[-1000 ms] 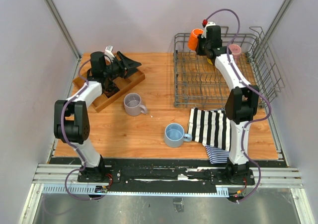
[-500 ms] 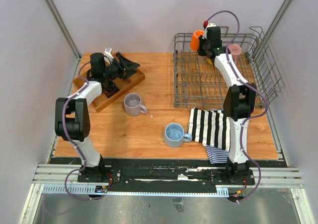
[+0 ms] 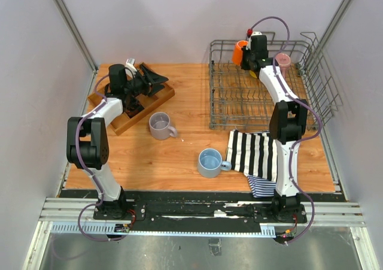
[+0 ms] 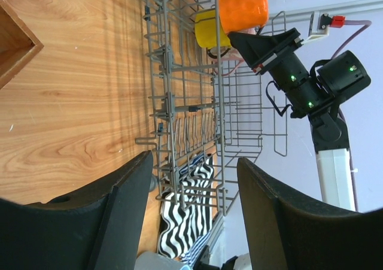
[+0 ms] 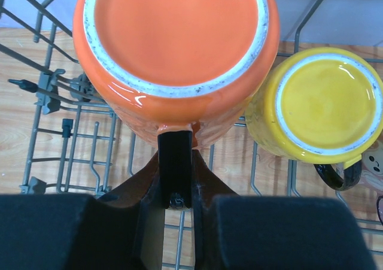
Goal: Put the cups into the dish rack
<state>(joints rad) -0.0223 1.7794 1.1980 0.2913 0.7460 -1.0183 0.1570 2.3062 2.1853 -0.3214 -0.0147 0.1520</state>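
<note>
My right gripper will go down toward the free spot [image 3: 237,71] beside the yellow cup and let go of the orange cup's handle, because the orange cup is still hanging above the rack's wires.
My right gripper [image 3: 247,54] is shut on the dark handle of the orange cup [image 5: 176,36] and holds it bottom-up over the far left corner of the dish rack [image 3: 239,105]. Right beside it, a yellow cup [image 5: 323,105] rests upside down in the rack. A pink cup [image 3: 282,60] sits at the rack's back right. On the table stand a grey cup [image 3: 160,125] and a light blue cup [image 3: 209,162]. My left gripper [image 3: 157,78] hangs open and empty above the wooden tray, its fingers [image 4: 128,204] framing the rack in the left wrist view.
A compartmented wooden tray [image 3: 158,100] lies at the back left under my left arm. A black-and-white striped cloth [image 3: 254,153] lies in front of the rack, draped toward the table's near edge. The rack's tall wire sides [image 3: 320,72] rise on the right.
My right gripper has carried the orange cup a little to the right and down, further into the rack's far corner. The left arm has stayed put.
</note>
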